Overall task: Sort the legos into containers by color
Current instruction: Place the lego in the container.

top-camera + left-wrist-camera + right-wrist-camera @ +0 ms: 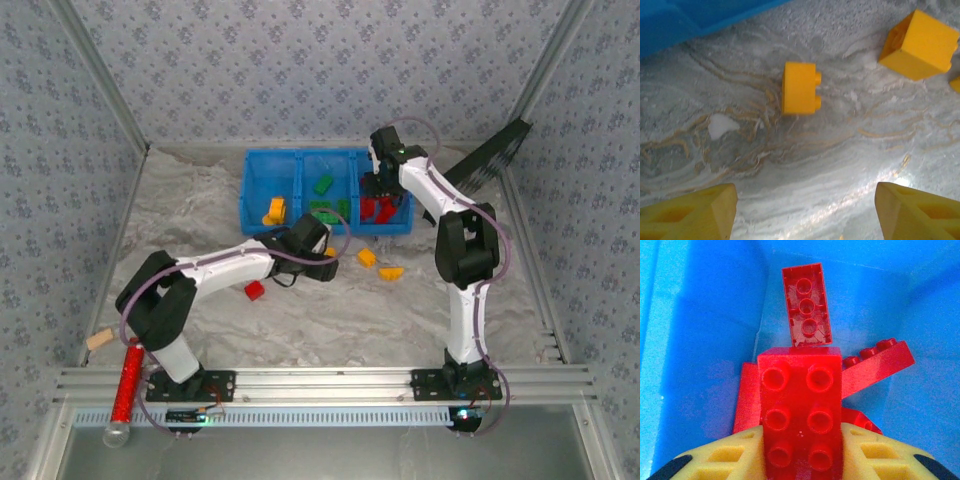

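The small yellow brick (330, 252) (800, 88) has bare cloth around it, so my open left gripper lowers outward next until its fingers straddle the studded and plain sides, then closes.
The blue tray (250, 190) stands at the back with three compartments: yellow legos (273, 210) on the left, green legos (322, 186) in the middle, red legos (380, 210) on the right. My right gripper (801, 455) hangs over the red compartment (700, 340), shut on a red six-stud brick (801, 405); other red bricks (806, 305) lie below it. My left gripper (805, 215) is open above the cloth, just in front of the tray (685, 20). A small yellow brick (800, 88) lies on its side ahead of the fingers, a larger yellow brick (920, 45) to its right.
Loose on the cloth are a red brick (254, 290) and three yellow bricks (367, 257) (391, 271). A black panel (490, 155) leans at the back right. A red glittery tube (126, 385) and a wooden peg (100, 340) lie at the front left by the metal rails.
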Motion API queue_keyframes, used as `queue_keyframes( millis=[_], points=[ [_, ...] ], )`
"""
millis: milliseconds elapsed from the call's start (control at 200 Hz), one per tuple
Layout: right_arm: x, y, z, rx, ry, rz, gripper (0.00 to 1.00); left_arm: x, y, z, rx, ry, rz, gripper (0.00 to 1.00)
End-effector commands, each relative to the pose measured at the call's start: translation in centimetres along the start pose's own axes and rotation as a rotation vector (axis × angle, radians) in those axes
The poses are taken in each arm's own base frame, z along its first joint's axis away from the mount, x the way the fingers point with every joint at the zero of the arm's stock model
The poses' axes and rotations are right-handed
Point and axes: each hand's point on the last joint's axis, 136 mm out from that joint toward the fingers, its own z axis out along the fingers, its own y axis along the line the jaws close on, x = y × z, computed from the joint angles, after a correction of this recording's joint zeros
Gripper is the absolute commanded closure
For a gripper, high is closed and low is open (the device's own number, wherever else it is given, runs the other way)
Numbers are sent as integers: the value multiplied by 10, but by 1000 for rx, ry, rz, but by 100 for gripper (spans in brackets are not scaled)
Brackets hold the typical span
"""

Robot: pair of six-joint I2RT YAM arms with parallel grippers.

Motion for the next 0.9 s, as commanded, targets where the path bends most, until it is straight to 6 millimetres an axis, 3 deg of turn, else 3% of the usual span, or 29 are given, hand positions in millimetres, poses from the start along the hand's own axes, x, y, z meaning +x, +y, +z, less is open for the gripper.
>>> queue_keyframes(
  millis=[0,190,375,675,895],
  points=[
    [-3,-3,3,-9,11,-6,60,-18,-9,7,4,-39,34,27],
    [-7,-6,4,-9,2,-4,52,-20,-8,25,-26,-11,51,26],
    [-13,-7,-9,-14,-23,2,47,-22,-8,37,-40,-2,68,26],
    [-20,-1,-55,-41,-101,6,45,-25,-5,53,-72,11,82,29],
    [-12,0,-97,-51,-161,24,44,-26,-8,65,-62,9,88,38]
  ],
)
